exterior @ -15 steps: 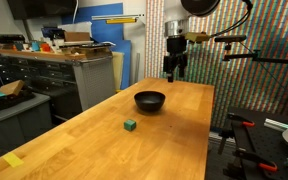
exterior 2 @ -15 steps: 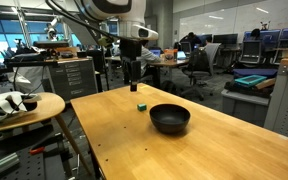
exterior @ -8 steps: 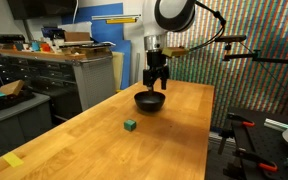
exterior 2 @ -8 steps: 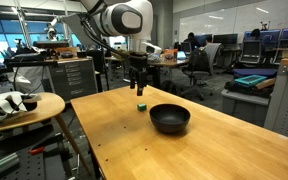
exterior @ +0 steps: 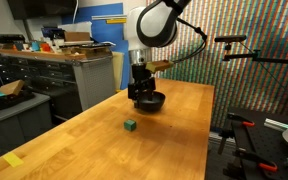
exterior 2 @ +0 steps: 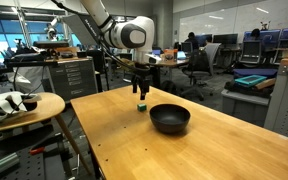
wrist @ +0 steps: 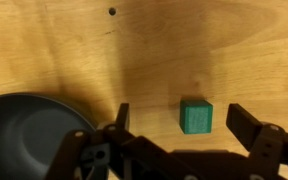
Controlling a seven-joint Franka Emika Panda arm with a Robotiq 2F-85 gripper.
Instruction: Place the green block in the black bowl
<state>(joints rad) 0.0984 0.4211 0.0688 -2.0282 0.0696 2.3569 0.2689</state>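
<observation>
The green block (exterior: 130, 125) (wrist: 196, 116) is below my gripper, slightly toward the right in the wrist view, so next I will move that way and lower my open fingers around its sides.
The green block (exterior: 130, 125) is a tiny dark green cube on the wooden table; it also shows in an exterior view (exterior 2: 142, 104). The glossy black bowl (exterior 2: 170, 118) stands empty beside it, and in an exterior view (exterior: 154, 103) my gripper partly covers it. My gripper (exterior 2: 141, 91) is open and empty, hanging a little above the block. In the wrist view the block (wrist: 196, 116) lies between the two fingers of the gripper (wrist: 182, 116), with the bowl's rim (wrist: 24, 110) at the lower left.
The wooden table (exterior: 104, 140) has a yellow tape patch (exterior: 14, 160) near one corner. Grey cabinets (exterior: 54, 75) stand beyond one edge. A round side table (exterior 2: 24, 108) holding a white object stands off another edge. A tripod arm (exterior: 246, 50) is nearby.
The arm has swung from the table's far edge, over the bowl, toward the green block and come lower. The block and the bowl have not moved.
</observation>
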